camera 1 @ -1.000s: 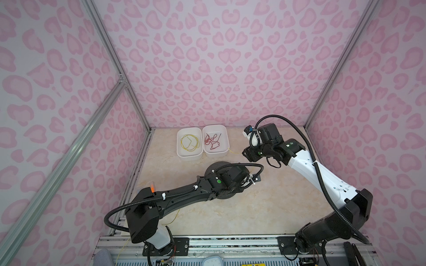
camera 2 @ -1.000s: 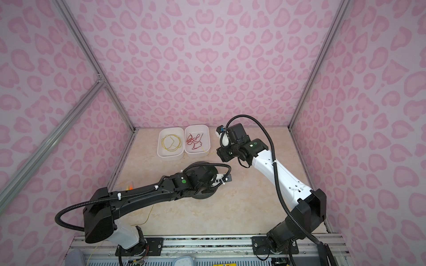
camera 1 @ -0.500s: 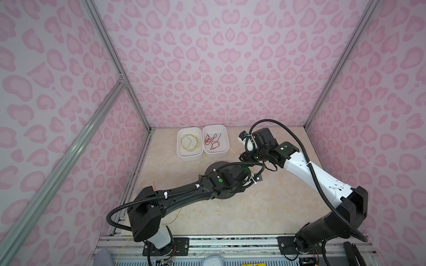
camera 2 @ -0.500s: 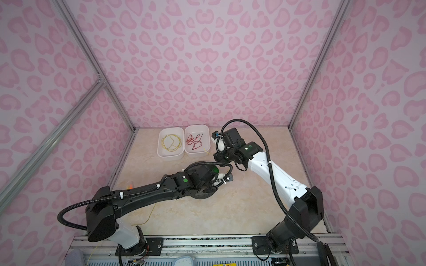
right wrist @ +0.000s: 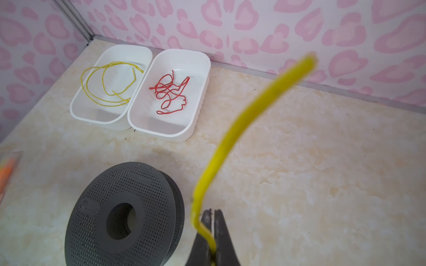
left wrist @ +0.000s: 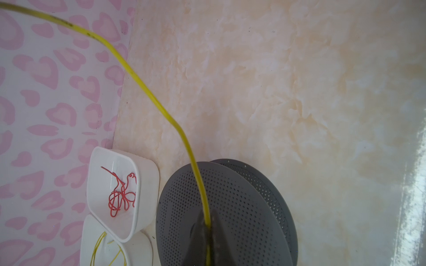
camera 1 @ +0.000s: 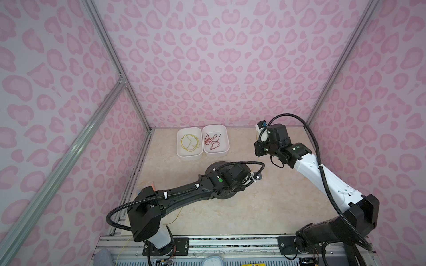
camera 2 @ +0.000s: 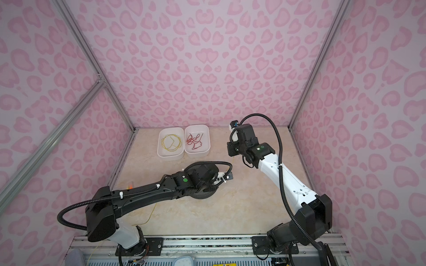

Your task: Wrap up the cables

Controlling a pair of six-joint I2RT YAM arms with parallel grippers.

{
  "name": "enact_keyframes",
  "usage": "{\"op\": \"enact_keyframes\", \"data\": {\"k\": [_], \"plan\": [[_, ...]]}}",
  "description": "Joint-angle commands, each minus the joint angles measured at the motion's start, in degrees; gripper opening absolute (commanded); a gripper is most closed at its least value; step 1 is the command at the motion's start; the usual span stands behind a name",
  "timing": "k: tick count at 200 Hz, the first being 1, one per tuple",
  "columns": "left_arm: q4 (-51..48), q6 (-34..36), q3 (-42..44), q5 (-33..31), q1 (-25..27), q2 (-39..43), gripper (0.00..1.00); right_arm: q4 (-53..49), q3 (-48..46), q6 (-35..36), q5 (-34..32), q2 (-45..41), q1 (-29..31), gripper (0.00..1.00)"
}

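My right gripper next leaves the spool toward the nearer side wall and releases the yellow cable, as my left gripper holds cable above the spool.
In the left wrist view my left gripper is shut on a thin yellow cable, just above the grey perforated spool. That cable curves away from the jaws toward the pink wall. My right gripper is shut on a yellow cable whose blurred free end rises close to the camera. The spool lies flat under the left gripper. I cannot tell whether both grip the same cable. In both top views the left arm covers the spool, and a yellow strand trails to the front edge.
At the back stand two white trays: one holds loose yellow loops, the other a red wire tangle. A small orange object sits by the left wall. The right arm slants up from the front right corner.
The right gripper has gone from open to shut on the yellow cable. The right wrist swung toward the left gripper, then drew back to the right. The left arm stayed put.
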State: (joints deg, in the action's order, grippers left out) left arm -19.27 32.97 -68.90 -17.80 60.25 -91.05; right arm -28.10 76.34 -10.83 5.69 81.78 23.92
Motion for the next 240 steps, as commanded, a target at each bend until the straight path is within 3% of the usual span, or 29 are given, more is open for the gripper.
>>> {"op": "enact_keyframes", "data": {"k": [1, 71, 114, 146, 149, 153, 163, 172, 207, 240], "plan": [[-0.8, -0.7, -0.5, 0.4, 0.0, -0.1, 0.03, 11.5, -5.1, -9.5, 4.4, -3.5, -3.8, 0.00], [0.7, -6.5, -4.2, 2.8, -0.9, -3.7, 0.03, 37.4, -28.0, -39.3, 15.7, -18.8, -27.0, 0.00], [0.7, -7.8, -6.2, 5.7, -0.9, -6.6, 0.03, 44.1, -32.7, -48.1, 18.9, -21.5, -35.7, 0.00], [1.2, -8.2, -7.0, 7.7, -0.9, -7.5, 0.03, 44.6, -31.1, -49.1, 23.7, -20.3, -38.0, 0.00], [1.2, -8.2, -7.2, 7.9, -0.9, -7.7, 0.03, 44.5, -30.7, -48.9, 24.7, -20.0, -37.9, 0.04], [1.4, -8.4, -7.7, 8.0, -0.9, -8.0, 0.03, 44.5, -30.1, -48.3, 26.6, -19.5, -37.8, 0.19], [1.2, -8.8, -9.9, 8.8, -1.1, -9.0, 0.03, 43.5, -29.1, -46.3, 30.1, -19.0, -37.4, 0.42], [1.0, -9.4, -11.8, 9.3, -1.3, -10.0, 0.03, 41.4, -28.8, -45.0, 30.9, -19.7, -37.0, 0.51], [0.4, -12.8, -18.5, 14.6, -3.8, -13.1, 0.03, 34.7, -32.3, -42.3, 27.0, -27.0, -36.9, 0.70], [0.8, -14.6, -23.0, 19.2, -5.8, -14.4, 0.03, 30.1, -35.5, -41.6, 29.2, -31.0, -36.3, 0.73]]}}
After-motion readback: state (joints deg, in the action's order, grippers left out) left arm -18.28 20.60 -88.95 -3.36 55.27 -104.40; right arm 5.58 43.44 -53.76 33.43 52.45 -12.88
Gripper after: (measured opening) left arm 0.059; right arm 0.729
